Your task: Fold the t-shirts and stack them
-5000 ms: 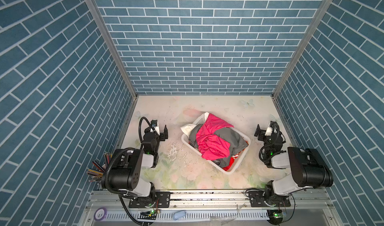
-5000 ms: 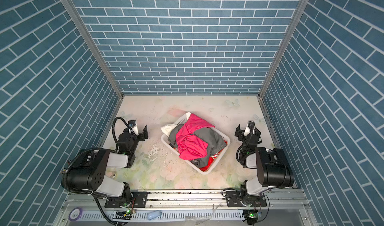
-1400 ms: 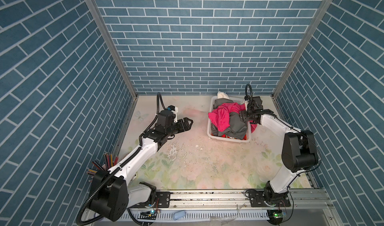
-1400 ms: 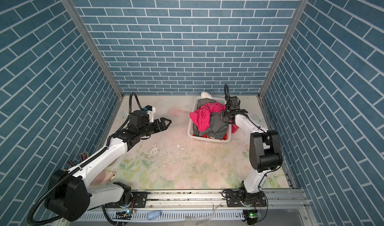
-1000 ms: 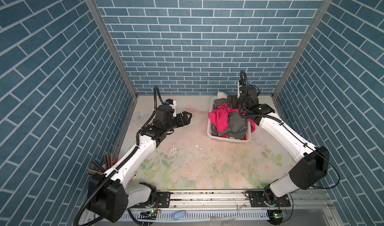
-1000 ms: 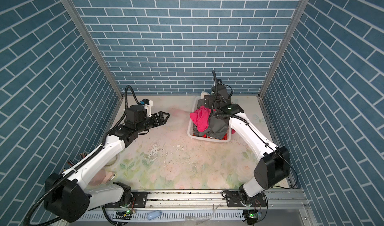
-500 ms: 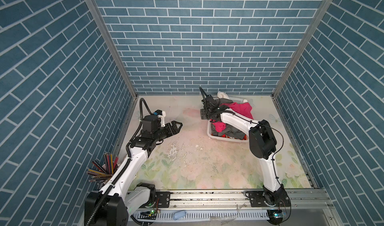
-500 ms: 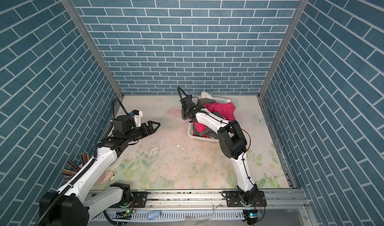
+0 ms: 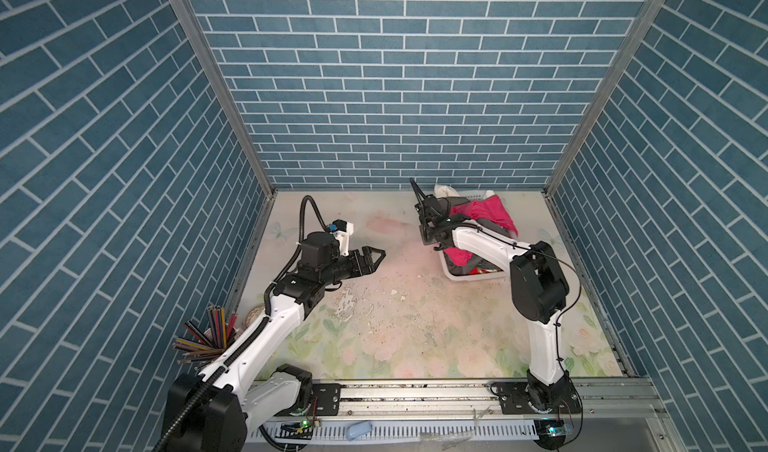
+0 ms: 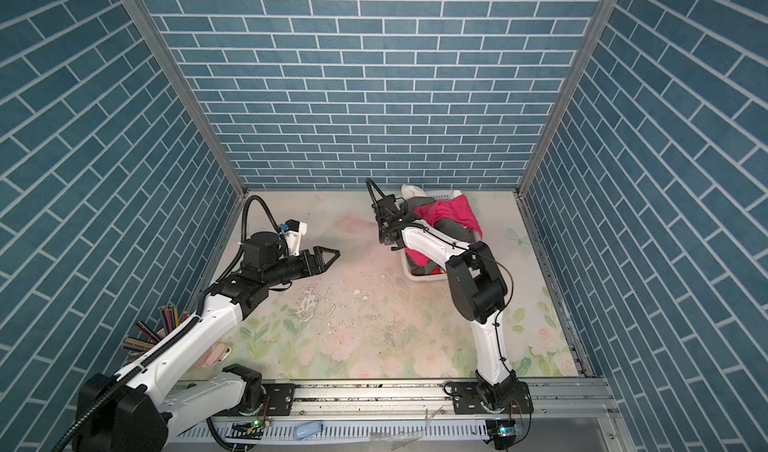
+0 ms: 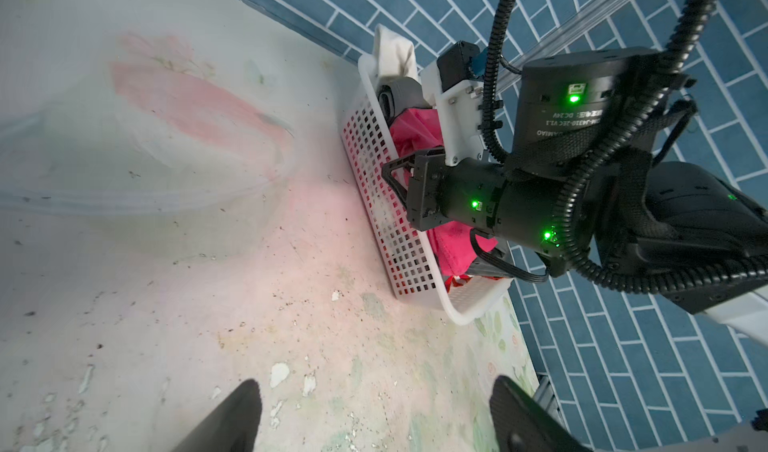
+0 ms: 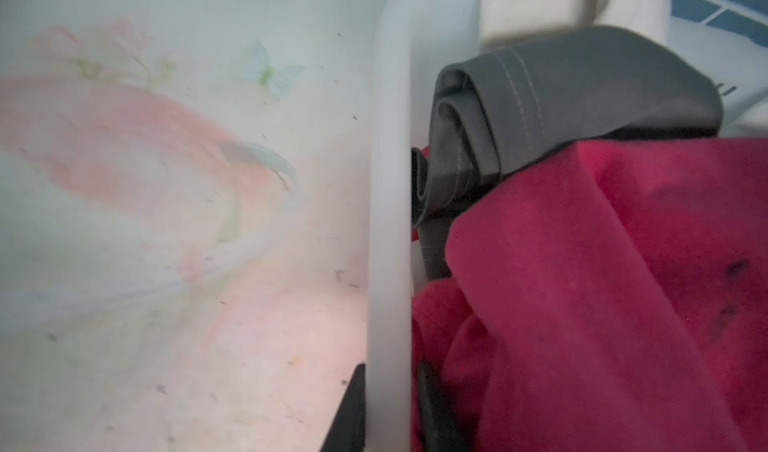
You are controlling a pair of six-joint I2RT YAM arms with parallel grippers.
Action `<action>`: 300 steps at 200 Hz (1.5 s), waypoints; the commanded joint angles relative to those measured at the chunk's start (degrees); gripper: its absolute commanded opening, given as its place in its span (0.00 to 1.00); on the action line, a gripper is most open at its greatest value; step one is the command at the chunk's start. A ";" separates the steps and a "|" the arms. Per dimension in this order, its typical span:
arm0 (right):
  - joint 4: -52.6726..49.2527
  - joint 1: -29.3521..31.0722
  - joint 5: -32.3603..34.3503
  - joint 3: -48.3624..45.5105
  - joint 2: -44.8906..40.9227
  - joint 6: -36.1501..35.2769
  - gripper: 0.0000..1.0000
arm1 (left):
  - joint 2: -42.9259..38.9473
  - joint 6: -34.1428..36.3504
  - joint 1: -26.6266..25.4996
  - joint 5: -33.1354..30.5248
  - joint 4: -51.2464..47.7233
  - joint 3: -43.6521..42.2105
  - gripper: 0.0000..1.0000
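Next, my right gripper slides the basket [image 9: 473,278] by its rim onto the bare mat by the nearer side wall [image 9: 541,232] and releases it, since it stands near the mat's middle.
The t-shirts lie heaped in a white slotted basket [image 9: 473,278] [image 10: 419,278] at the back right. The pink one [image 9: 484,213] [image 10: 446,213] [image 12: 582,283] is on top. A dark grey one [image 12: 582,84] lies under it, a white one [image 9: 442,190] [image 11: 392,54] hangs over the far end, and a bit of red cloth [image 11: 455,281] shows at the near end. My right gripper [image 9: 432,237] [image 10: 388,237] [image 12: 390,387] is shut on the basket's left rim [image 12: 390,179], one finger outside and one inside. My left gripper [image 9: 376,254] [image 10: 330,256] [image 11: 374,400] hovers open and empty above the mat, left of the basket.
A cup of coloured pencils [image 9: 208,337] stands at the front left beside the left arm. Blue brick walls close the table on three sides, with the basket near the back wall. White flakes [image 9: 345,304] dot the floral mat. A metal rail [image 9: 415,396] runs along the front.
My right gripper came from above the heap to the basket's left rim and closed on it. The pink t-shirt shifted toward the far right of the heap. My left arm rose and moved toward the centre, still open.
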 commanded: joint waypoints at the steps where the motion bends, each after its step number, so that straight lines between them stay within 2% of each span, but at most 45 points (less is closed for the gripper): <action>1: 2.11 -6.43 5.17 -9.38 -4.50 -10.75 0.00 | 3.01 -1.98 -1.58 -1.41 3.10 0.91 0.88; 25: 4.41 -12.57 7.10 -12.35 -6.32 -14.60 0.00 | 5.79 -1.92 -4.20 -2.89 2.35 3.74 0.88; 50: 14.76 -17.82 4.92 -18.16 -8.35 -24.46 0.00 | 7.84 -1.77 -7.16 -5.59 1.45 6.82 0.88; 89: 20.03 -21.25 2.43 -17.35 -6.76 -35.26 0.00 | 12.32 -1.48 -10.72 -9.08 -0.74 12.04 0.88; 131: 21.48 -21.60 -3.14 -16.07 -5.29 -37.41 0.00 | 15.81 -2.42 -13.07 -11.16 -0.24 14.78 0.88; 152: 19.62 -21.52 -4.19 -14.58 -4.35 -34.46 0.00 | 16.92 -2.62 -13.79 -11.76 0.30 15.36 0.88; 161: 17.46 -21.42 -5.08 -13.39 -4.07 -32.73 0.13 | 17.41 -2.54 -13.98 -11.87 0.25 15.74 0.88; 169: 15.54 -21.04 -6.13 -12.32 -4.31 -30.77 0.30 | 17.78 -2.38 -14.17 -12.07 0.21 16.13 0.88; 180: 14.20 -20.23 -7.39 -11.65 -5.63 -28.68 0.40 | 18.18 -2.06 -14.51 -12.84 0.04 16.88 0.88; 189: 13.71 -19.26 -8.60 -11.68 -7.91 -26.76 0.56 | 18.49 -1.76 -14.88 -14.14 0.34 17.52 0.88; 216: 10.72 -18.77 -10.53 -10.24 -15.71 -18.84 0.75 | 19.79 -0.72 -16.70 -18.75 1.09 20.30 0.88; 239: 8.59 -20.55 -9.62 -11.25 -23.18 -11.67 0.85 | 20.63 0.38 -19.33 -23.14 2.53 21.82 0.88; 259: 8.11 -25.61 -7.77 -14.77 -28.07 -5.13 0.90 | 21.03 2.45 -22.83 -28.03 4.61 22.32 0.88; 276: 7.11 -29.05 -8.66 -17.41 -30.01 -2.52 0.90 | 22.11 3.90 -26.07 -30.87 6.05 22.85 0.88; 300: 6.79 -32.14 -13.36 -21.18 -30.32 -0.57 0.91 | 25.00 4.41 -29.03 -30.85 6.81 24.19 0.88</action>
